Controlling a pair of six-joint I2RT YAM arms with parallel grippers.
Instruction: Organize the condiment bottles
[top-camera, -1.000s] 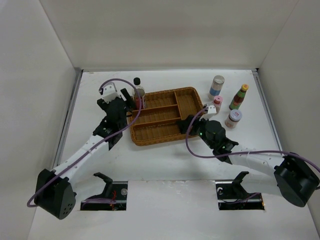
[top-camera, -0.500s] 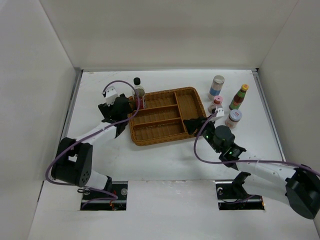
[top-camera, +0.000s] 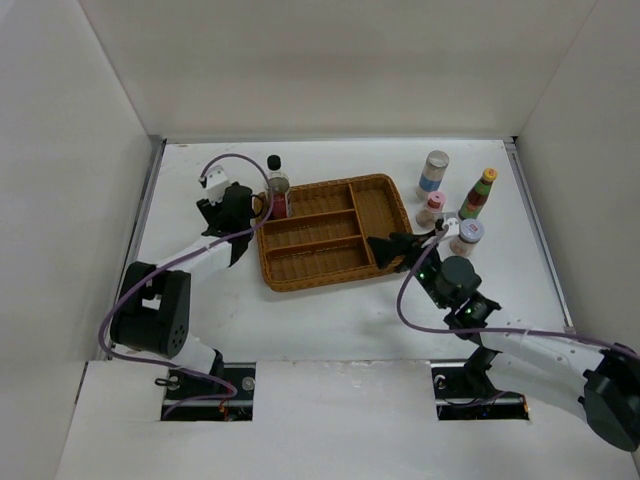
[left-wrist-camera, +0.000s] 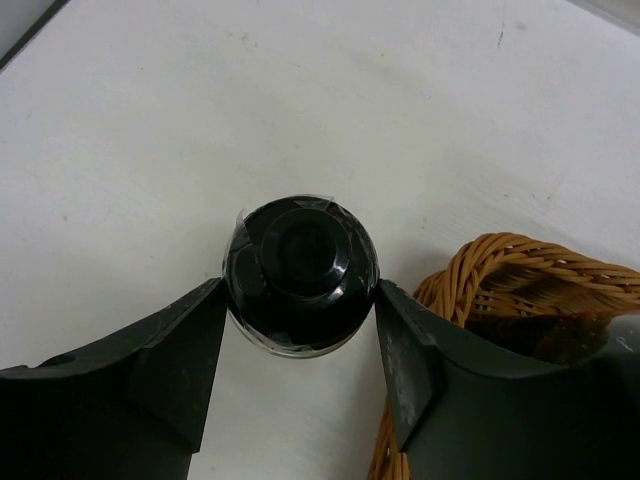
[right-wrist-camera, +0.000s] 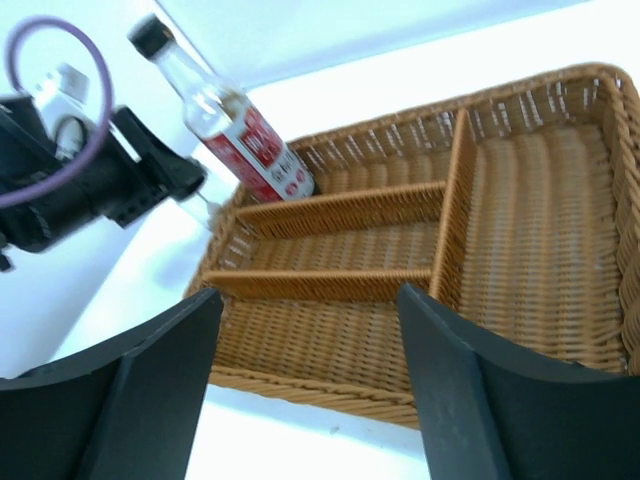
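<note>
The tray's near section (top-camera: 286, 268) is empty, so my left gripper should next lift the short black-capped bottle over the tray's rim, carry it back and lower it there to release.
The short black-capped bottle (left-wrist-camera: 300, 265) stands on the table just outside the back-left corner of the wicker tray (top-camera: 310, 282). My left gripper (left-wrist-camera: 300, 300) is shut on it, fingertips pressed to both sides; in the top view the left gripper (top-camera: 257, 206) hides it. The tall clear black-capped bottle (top-camera: 279, 192) stands in the tray's back-left corner and also shows in the right wrist view (right-wrist-camera: 240, 120). My right gripper (top-camera: 386, 247) is open and empty over the tray's near right part. The blue-labelled (top-camera: 433, 172), green-yellow-capped (top-camera: 478, 193), pink-capped (top-camera: 432, 208) and squat pale-lidded (top-camera: 466, 236) bottles stand right of the tray.
The tray's other compartments (right-wrist-camera: 520, 230) hold nothing. White walls enclose the table on three sides. The tray rim (left-wrist-camera: 500, 265) lies right beside my left gripper's right finger.
The left arm's elbow has swung back and right while its gripper stayed at the tray's back-left corner. The right arm has pulled back toward the near right.
</note>
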